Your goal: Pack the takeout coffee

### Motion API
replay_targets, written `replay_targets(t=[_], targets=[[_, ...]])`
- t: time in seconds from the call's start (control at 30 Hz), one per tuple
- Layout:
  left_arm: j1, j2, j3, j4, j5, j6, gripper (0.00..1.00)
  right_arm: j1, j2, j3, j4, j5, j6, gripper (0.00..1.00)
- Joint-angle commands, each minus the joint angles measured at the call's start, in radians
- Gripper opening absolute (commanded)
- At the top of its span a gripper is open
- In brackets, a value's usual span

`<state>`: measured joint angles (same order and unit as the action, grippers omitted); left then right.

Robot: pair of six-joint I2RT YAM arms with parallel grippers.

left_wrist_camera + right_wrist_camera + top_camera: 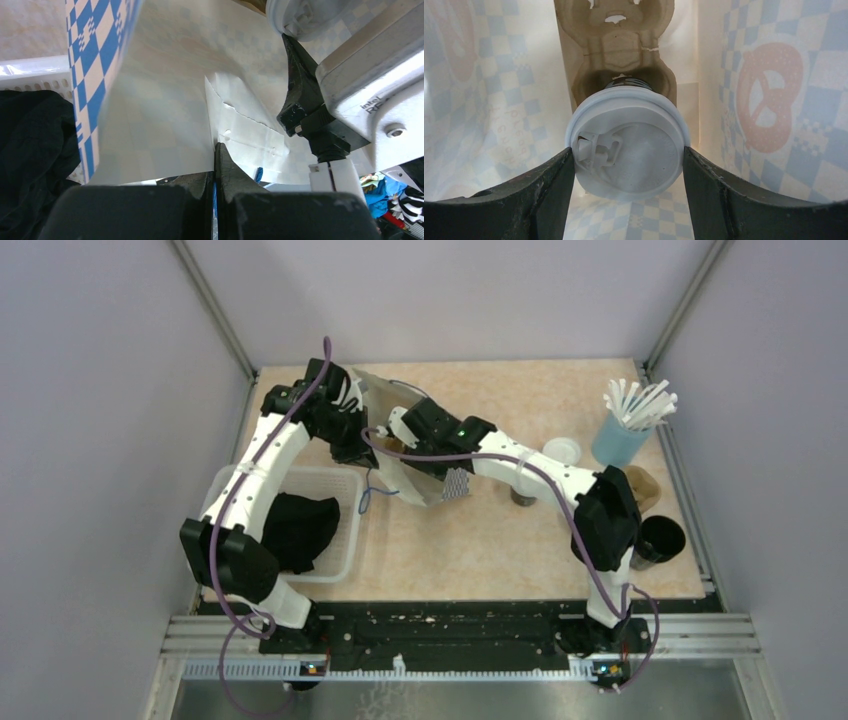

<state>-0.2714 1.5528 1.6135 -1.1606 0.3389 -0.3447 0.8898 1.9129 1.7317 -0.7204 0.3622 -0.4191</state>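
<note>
The cup's dark body already goes into the carrier's pocket [625, 80], so the robot's right gripper should go down slightly toward the bag's bottom and let go of the lid's rim.
A takeout coffee cup with a pale lid [626, 150] is inside the checked paper bag [769, 100]. My right gripper [626, 167] is shut on the lid's rim, a finger touching each side. The cup's dark body goes down into a brown cardboard carrier [619, 60] on the bag's floor. My left gripper [216, 152] is shut on the bag's white upper edge [165, 135] and holds the mouth open. From above, the bag [425, 475] lies mid-table with the right gripper [397, 433] reaching into it. A second dark cup [523, 498] stands partly hidden under the right arm.
A loose white lid [562, 450] lies by a blue cup of straws [625, 435]. A larger black lidless cup [660, 538] and a brown item [645, 485] sit at the right edge. A white basket [345, 540] with dark cloth [300, 525] sits at the left.
</note>
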Motion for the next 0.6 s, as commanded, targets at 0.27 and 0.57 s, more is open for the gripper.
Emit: replay_targets(t=[0.27, 0.57], targets=[[0.002, -0.057, -0.003, -0.011, -0.024, 0.031, 0.0, -0.016, 0.007, -0.044, 0.125, -0.028, -0.014, 0.3], [0.003, -0.055, 0.013, -0.012, -0.032, 0.032, 0.0, -0.034, 0.02, -0.052, 0.097, -0.113, 0.013, 0.29]])
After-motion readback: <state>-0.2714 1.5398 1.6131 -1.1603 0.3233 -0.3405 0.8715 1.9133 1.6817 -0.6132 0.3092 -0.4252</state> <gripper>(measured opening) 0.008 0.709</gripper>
